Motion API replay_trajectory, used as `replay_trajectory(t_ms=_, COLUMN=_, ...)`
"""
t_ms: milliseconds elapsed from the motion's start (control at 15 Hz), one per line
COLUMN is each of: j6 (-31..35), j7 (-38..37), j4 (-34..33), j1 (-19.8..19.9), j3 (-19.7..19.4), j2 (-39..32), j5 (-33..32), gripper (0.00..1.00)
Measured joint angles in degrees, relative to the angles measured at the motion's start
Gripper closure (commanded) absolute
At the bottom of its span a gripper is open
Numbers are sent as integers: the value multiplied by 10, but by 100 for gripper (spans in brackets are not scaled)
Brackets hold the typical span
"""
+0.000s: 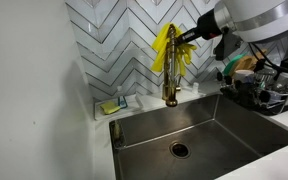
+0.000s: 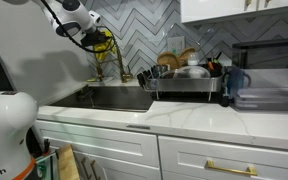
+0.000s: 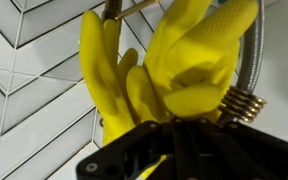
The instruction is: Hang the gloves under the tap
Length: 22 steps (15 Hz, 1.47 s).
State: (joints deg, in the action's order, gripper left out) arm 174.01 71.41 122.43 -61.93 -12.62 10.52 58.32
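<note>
My gripper moves down along the tap toward its thin gold crossbar next. It then releases the gloves' lower edge there, since the gloves are bunched high.
The yellow rubber gloves [image 1: 167, 50] hang bunched in my gripper [image 1: 184, 38], high beside the brass-gold tap [image 1: 171, 85] above the sink. In the wrist view the gloves [image 3: 174, 60] fill the frame, pinched between my black fingers [image 3: 174, 135], with the tap's gold spring hose [image 3: 246, 100] just to the right. In an exterior view the gloves [image 2: 104, 42] show as a yellow patch at the gripper [image 2: 96, 38], over the tap [image 2: 97, 68]. The gripper is shut on the gloves.
A steel sink [image 1: 199, 130] with a drain [image 1: 179, 149] lies below. A small yellow-green sponge [image 1: 111, 104] sits on the ledge behind the sink. A dish rack [image 2: 189, 82] with dishes stands beside the sink. A herringbone tile wall [image 1: 124, 40] is close behind.
</note>
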Motion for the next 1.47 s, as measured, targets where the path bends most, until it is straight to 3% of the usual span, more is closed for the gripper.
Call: replay_trajectory(t_ms=1467, j6=-6, j7=70, j4=33, j1=-6, j3=-15, j2=-37, j5=75, gripper=99)
